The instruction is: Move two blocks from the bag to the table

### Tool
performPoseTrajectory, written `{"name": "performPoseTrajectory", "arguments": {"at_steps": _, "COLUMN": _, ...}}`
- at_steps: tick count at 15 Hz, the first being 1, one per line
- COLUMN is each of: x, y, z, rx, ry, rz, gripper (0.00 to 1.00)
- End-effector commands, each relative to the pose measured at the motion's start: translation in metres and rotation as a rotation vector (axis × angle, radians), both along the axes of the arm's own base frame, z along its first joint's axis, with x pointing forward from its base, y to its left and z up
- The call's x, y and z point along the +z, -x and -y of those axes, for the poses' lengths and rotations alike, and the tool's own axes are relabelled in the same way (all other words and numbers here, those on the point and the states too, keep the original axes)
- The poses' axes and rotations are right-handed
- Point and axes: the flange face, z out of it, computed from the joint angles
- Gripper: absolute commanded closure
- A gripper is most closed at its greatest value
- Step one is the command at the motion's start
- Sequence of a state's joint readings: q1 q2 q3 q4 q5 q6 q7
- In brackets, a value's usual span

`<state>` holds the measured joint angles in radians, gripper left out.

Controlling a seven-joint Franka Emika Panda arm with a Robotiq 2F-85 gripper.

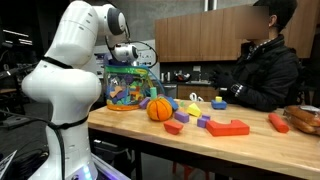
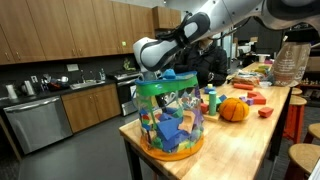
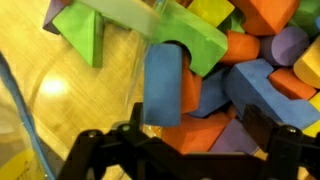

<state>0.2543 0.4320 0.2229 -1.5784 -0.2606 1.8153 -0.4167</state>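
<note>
My gripper should go down deeper into the clear bag (image 1: 128, 88) next, toward the upright blue block (image 3: 163, 85).
The clear bag (image 1: 128, 88) of multicoloured foam blocks stands at one end of the light-wood table (image 1: 250, 148); it also shows in the other exterior view (image 2: 170, 125). My gripper (image 2: 160, 72) hangs at the bag's open top, fingers pointing down into it. In the wrist view the gripper (image 3: 197, 135) is open, its two dark fingers spread wide over the pile. An upright blue block (image 3: 163, 85), an orange block (image 3: 185, 130) and a purple block (image 3: 235, 140) lie between and just beyond the fingers. I cannot tell whether the fingers touch any block.
An orange pumpkin (image 1: 160, 108) sits beside the bag, with loose blocks past it: a red one (image 1: 228, 127), a purple one (image 1: 203, 122), an orange one (image 1: 278, 122). A person (image 1: 262, 68) stands at the table's far side. Stools (image 2: 300, 158) stand along the table.
</note>
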Motion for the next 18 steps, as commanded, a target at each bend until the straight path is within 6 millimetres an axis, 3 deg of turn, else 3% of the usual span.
{"name": "performPoseTrajectory", "arguments": {"at_steps": 1, "x": -0.007, "y": -0.003, "z": -0.008, "rx": -0.003, "ry": 0.067, "rz": -0.022, "gripper": 0.00}}
{"name": "performPoseTrajectory", "arguments": {"at_steps": 11, "x": -0.017, "y": -0.005, "z": -0.012, "rx": 0.011, "ry": 0.086, "rz": -0.078, "gripper": 0.00}}
{"name": "performPoseTrajectory", "arguments": {"at_steps": 13, "x": -0.006, "y": -0.004, "z": -0.015, "rx": 0.022, "ry": 0.058, "rz": -0.057, "gripper": 0.00}}
{"name": "performPoseTrajectory", "arguments": {"at_steps": 18, "x": -0.010, "y": -0.003, "z": -0.012, "rx": 0.003, "ry": 0.071, "rz": -0.066, "gripper": 0.00}}
